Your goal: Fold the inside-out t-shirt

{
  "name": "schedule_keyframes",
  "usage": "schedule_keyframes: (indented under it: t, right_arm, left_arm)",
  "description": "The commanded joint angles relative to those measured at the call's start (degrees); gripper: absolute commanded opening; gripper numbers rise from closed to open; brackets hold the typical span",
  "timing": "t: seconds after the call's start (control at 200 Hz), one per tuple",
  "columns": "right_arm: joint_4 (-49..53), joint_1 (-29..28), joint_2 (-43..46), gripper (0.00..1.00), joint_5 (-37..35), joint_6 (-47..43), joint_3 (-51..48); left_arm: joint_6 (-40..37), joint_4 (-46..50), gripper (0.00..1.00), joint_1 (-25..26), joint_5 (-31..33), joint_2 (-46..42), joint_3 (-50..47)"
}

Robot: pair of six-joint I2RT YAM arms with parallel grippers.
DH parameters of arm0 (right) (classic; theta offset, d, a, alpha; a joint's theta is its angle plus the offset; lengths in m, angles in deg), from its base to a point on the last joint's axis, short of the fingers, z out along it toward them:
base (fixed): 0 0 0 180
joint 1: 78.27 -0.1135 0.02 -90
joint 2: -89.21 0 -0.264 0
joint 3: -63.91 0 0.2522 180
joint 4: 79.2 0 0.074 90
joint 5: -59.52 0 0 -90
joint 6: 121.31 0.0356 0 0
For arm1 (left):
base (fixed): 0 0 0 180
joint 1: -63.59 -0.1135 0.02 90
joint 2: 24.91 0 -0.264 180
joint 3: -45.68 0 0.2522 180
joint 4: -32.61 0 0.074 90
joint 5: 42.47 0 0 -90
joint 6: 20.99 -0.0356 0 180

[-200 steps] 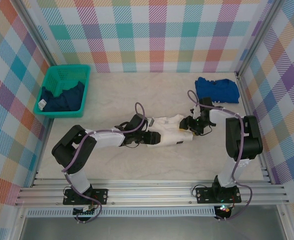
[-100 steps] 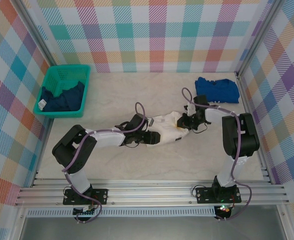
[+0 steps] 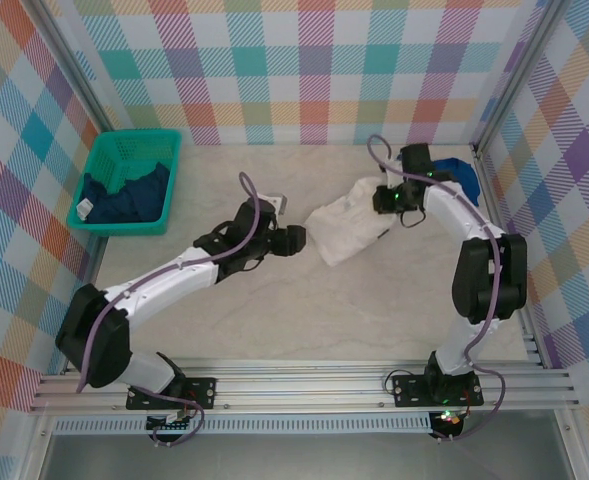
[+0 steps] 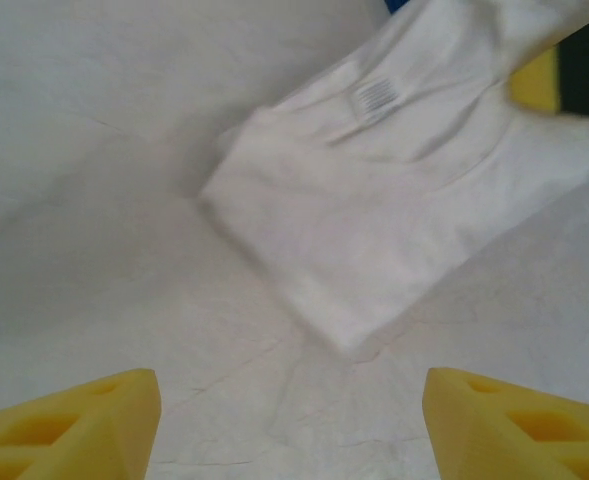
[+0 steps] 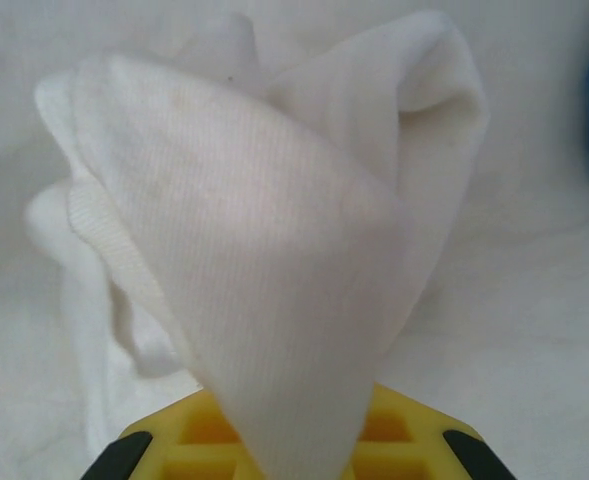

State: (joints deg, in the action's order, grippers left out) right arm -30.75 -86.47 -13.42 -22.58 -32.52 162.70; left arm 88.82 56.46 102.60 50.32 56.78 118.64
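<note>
The right gripper carries the white bundle outward over the bright blue shirt (image 3: 462, 176) next, then down onto it to release it, since that shirt lies folded there.
The white inside-out t-shirt (image 3: 346, 226) lies as a folded bundle right of the table's middle, its collar label (image 4: 377, 95) facing up. My right gripper (image 3: 388, 199) is shut on the bundle's far right end, and the pinched cloth (image 5: 274, 250) rises in a bunched cone out of its yellow jaws (image 5: 284, 445). My left gripper (image 3: 296, 240) hovers just left of the shirt, apart from it. It stands open, its yellow fingers (image 4: 74, 420) spread wide over bare table with nothing between them (image 4: 292, 430).
The bright blue folded shirt (image 3: 461, 170) lies at the back right, partly behind my right arm. A green basket (image 3: 104, 152) holding the dark navy garment (image 3: 124, 196) stands at the back left. Plaid walls enclose the table.
My left gripper let go of the shirt and drew back to the left. My right gripper carried the shirt's end up and toward the back right, dragging the bundle along.
</note>
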Motion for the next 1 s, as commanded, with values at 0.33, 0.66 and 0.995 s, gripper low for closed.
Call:
schedule_keyframes:
  t: [0.33, 0.66, 0.995]
  right_arm:
    - [10.25, 4.29, -14.80, 0.00, -7.95, -13.12, 31.89]
    - [18.20, 8.24, -22.56, 0.00, -7.52, -12.53, 49.56]
    - [23.73, 16.11, -27.63, 0.00, -2.80, -9.97, 58.07]
  left_arm:
    - [-2.85, 8.09, 0.70, -0.95, 5.78, -4.19, -1.28]
    - [-3.39, 9.07, 0.70, -1.08, 6.00, -4.43, -1.24]
    - [-3.15, 9.25, 0.71, -1.08, 5.13, -3.24, -1.43]
